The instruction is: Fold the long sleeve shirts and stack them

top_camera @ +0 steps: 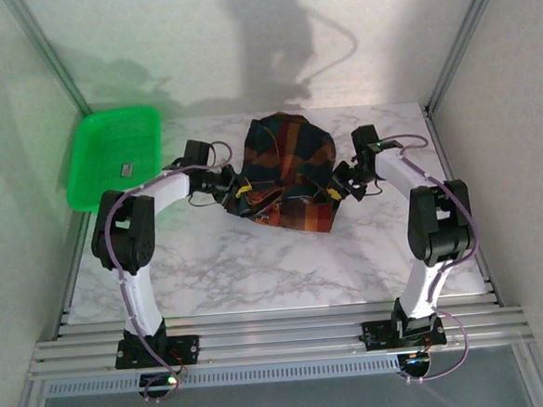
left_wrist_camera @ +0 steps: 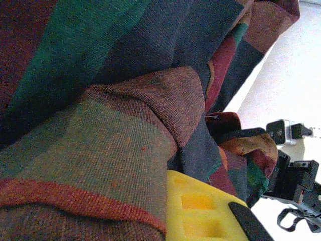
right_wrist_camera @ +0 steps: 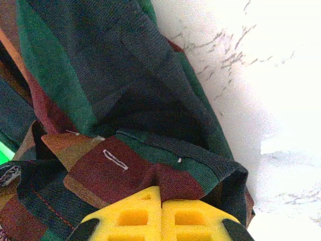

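Observation:
The navy cloth [top_camera: 321,175] [right_wrist_camera: 153,113] is just outward of my right gripper's fingers. Next, my right gripper should push the pinched fold of the shirt a little outward over it and release the shirt's edge.
One long sleeve shirt [top_camera: 287,160], plaid in dark green, red, orange and navy, lies bunched at the middle of the marble table [top_camera: 257,270]. My left gripper [top_camera: 240,191] is shut on the shirt's left edge. In the left wrist view the cloth [left_wrist_camera: 115,115] drapes over one yellow finger [left_wrist_camera: 200,211] and hides the other. My right gripper [top_camera: 335,192] is shut on the shirt's right edge. In the right wrist view its yellow fingertips [right_wrist_camera: 135,213] press together with a red and green fold [right_wrist_camera: 175,170] pinched between them.
A bright green plastic tray [top_camera: 108,131] holding a small grey item [top_camera: 127,167] sits at the back left. White walls and aluminium posts close in the table's left, right and far sides. Bare marble [right_wrist_camera: 281,75] lies right of the shirt.

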`<action>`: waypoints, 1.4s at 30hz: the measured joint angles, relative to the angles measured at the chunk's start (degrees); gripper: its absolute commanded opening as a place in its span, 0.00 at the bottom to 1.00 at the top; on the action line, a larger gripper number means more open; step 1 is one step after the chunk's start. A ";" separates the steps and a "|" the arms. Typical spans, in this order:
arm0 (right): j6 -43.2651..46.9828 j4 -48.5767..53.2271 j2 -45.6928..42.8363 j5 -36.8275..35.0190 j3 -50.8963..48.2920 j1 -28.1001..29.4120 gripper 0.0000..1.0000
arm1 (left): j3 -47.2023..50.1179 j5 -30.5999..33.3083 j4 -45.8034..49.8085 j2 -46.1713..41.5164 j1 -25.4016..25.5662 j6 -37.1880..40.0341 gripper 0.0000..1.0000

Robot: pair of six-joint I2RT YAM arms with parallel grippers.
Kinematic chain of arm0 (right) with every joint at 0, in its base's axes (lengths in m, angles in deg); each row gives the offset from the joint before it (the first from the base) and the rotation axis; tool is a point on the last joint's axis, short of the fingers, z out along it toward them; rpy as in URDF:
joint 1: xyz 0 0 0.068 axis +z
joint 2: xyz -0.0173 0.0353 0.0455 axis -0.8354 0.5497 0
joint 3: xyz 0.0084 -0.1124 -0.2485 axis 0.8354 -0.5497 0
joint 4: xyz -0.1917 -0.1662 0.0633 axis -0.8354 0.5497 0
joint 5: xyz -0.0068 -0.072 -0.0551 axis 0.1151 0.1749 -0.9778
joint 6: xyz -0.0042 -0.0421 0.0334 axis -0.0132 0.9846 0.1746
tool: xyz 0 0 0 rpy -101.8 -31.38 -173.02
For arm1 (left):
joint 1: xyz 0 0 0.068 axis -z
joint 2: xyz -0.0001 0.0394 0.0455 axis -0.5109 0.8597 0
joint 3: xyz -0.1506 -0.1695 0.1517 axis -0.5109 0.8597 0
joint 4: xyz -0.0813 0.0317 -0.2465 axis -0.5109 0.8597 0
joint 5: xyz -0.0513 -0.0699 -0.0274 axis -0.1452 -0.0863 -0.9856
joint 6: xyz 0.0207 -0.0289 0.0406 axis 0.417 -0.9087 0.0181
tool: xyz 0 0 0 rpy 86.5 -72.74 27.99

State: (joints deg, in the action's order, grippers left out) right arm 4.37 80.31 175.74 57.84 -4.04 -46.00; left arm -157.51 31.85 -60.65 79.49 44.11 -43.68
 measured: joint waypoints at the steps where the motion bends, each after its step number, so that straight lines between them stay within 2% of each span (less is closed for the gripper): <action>1: 0.13 0.04 0.50 0.02 0.33 -0.15 0.00 | -0.33 -0.11 -0.13 0.46 0.00 0.00 0.03; 2: 0.33 0.02 1.27 0.04 0.79 -0.33 0.00 | -0.68 -0.11 -0.22 0.87 -0.02 0.00 0.07; 3: 0.52 -0.04 1.99 0.20 1.16 -0.48 0.00 | -1.01 -0.17 -0.44 1.51 -0.04 -0.04 0.15; 6: 0.96 -0.09 4.85 0.81 2.89 -0.72 0.00 | -1.62 -0.35 -1.16 2.82 -0.11 -0.70 0.53; 9: 1.18 -0.07 8.04 1.29 5.66 -0.79 0.15 | -2.36 -0.35 -1.49 3.34 -0.13 -1.90 0.67; 11: 1.16 0.48 9.84 1.44 8.55 -0.92 0.29 | -3.82 -0.33 -1.42 3.48 -0.13 -2.99 0.72; 15: 2.54 2.95 11.74 0.81 18.05 -1.62 0.48 | -8.87 -0.28 -1.68 3.48 -0.15 -4.81 0.81; 17: 3.61 4.07 11.50 -0.20 22.91 -2.10 0.53 | -10.91 -0.15 -2.29 3.45 -0.15 -5.75 0.82; 21: 5.88 4.72 8.96 -2.54 27.08 -2.80 0.55 | -11.80 -0.07 -3.45 3.45 -0.15 -7.21 0.83; 24: 7.48 5.01 4.61 -3.91 24.52 -2.69 0.54 | -11.30 -0.07 -4.28 3.43 -0.15 -8.61 0.83; 27: 9.86 4.66 -2.25 -3.54 17.33 -0.42 0.46 | -9.79 -0.04 -5.99 3.43 -0.15 -10.01 0.83; 29: 11.32 4.20 -6.27 -3.56 12.35 3.52 0.41 | -8.50 -0.07 -7.13 3.43 -0.15 -11.06 0.83; 32: 12.35 3.10 -8.74 -3.98 6.80 12.37 0.29 | -7.15 -0.07 -8.61 3.45 -0.15 -12.72 0.83; 35: 10.82 -0.20 -7.30 -4.57 2.71 20.39 0.28 | -6.71 -0.11 -10.38 3.43 -0.15 -14.32 0.83; 37: 9.53 -1.77 -4.94 -5.25 1.88 23.67 0.26 | -6.58 -0.13 -11.61 3.45 -0.15 -15.17 0.83; 42: 5.97 -6.21 3.32 -7.85 4.11 28.15 0.24 | -5.64 -0.39 -13.90 3.43 -0.15 -16.94 0.83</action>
State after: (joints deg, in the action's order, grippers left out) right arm 10.33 74.11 179.06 49.99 0.07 -17.85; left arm -163.15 31.46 -74.55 82.92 43.96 -60.62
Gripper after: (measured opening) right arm 0.249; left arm 0.833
